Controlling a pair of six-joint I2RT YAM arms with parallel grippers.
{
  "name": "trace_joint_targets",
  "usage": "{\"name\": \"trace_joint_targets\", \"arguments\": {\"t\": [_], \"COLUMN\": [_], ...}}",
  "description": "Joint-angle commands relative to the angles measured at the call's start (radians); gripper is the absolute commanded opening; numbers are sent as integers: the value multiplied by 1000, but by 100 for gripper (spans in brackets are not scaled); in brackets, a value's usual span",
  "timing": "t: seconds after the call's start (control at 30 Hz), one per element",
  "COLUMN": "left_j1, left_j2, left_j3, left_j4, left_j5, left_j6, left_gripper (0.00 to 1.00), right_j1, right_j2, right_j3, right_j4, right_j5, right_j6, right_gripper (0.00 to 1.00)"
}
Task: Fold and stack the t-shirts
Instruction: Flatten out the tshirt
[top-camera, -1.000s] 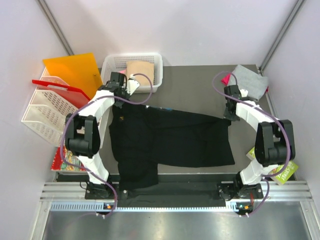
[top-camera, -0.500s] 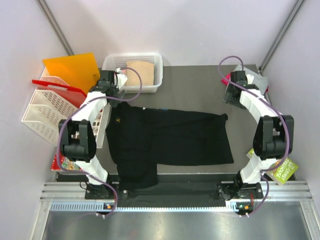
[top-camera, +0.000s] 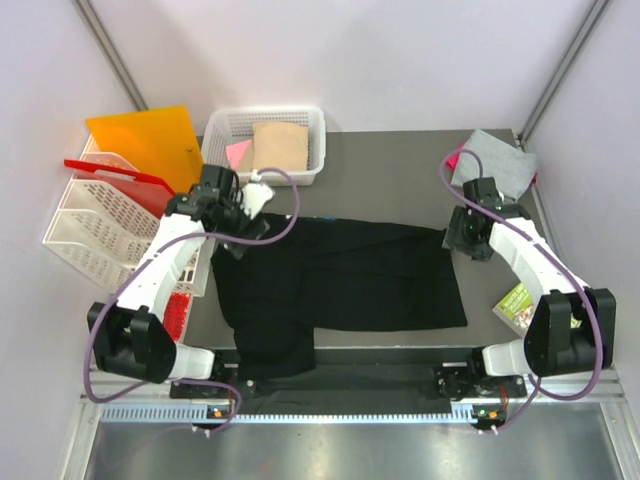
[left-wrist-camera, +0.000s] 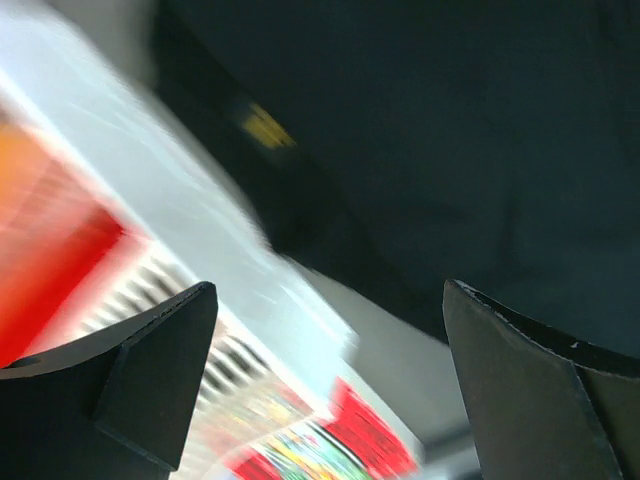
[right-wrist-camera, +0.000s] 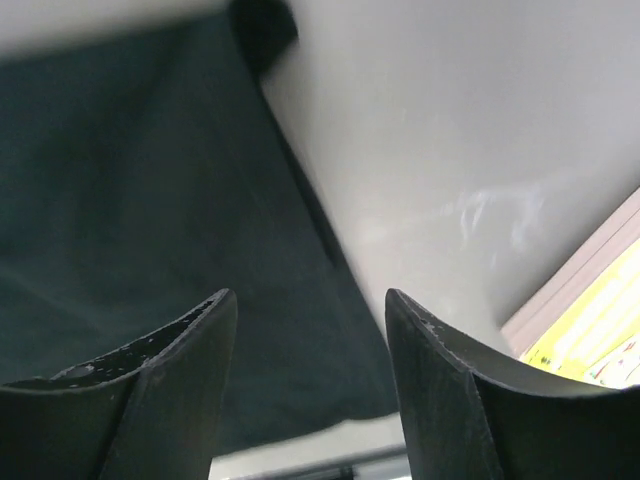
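My left gripper needs to go down next and pull back onto the black t-shirt's edge (top-camera: 220, 286) (left-wrist-camera: 322, 262), right beside the white rack.
The big black t-shirt (top-camera: 340, 285) lies spread across the middle of the table, one flap hanging toward the front edge. My left gripper (top-camera: 233, 238) hovers open over its far left corner; in the left wrist view the fingers (left-wrist-camera: 150, 370) stand wide apart with nothing between them and the black cloth (left-wrist-camera: 450, 150) lies beyond. My right gripper (top-camera: 470, 242) is open over the shirt's far right edge, and the black t-shirt (right-wrist-camera: 150, 200) shows below its jaws, unheld. A grey t-shirt (top-camera: 500, 165) lies at the back right over a pink one (top-camera: 455, 158). A tan t-shirt (top-camera: 280, 145) sits in the basket.
A white basket (top-camera: 265, 118) stands at the back. An orange sheet (top-camera: 145, 140) and a red tray (top-camera: 110, 175) lean on a white rack (top-camera: 90, 225) at the left. Printed booklets lie at the left edge (top-camera: 175, 310) and at the right (top-camera: 518, 300).
Both grippers, shut at the shirt's far corners a second ago, have opened and let go. The arms swung back and have come forward again over the shirt's edges.
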Motion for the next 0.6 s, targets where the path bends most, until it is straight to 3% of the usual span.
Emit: {"name": "trace_joint_targets", "arguments": {"t": [0.0, 0.27, 0.57], "left_j1": [11, 12, 14], "left_j2": [28, 87, 204], "left_j3": [-120, -192, -226], "left_j4": [-140, -117, -114], "left_j5": [35, 23, 26], "left_j6": [-80, -160, -187], "left_gripper": [98, 93, 73], "right_j1": [8, 14, 14], "right_j2": [-34, -13, 24], "right_j3": [-23, -21, -3], "right_j4": [-32, -39, -33], "right_j5": [-74, -87, -87], "right_j6": [11, 11, 14], "right_gripper": [60, 59, 56]}}
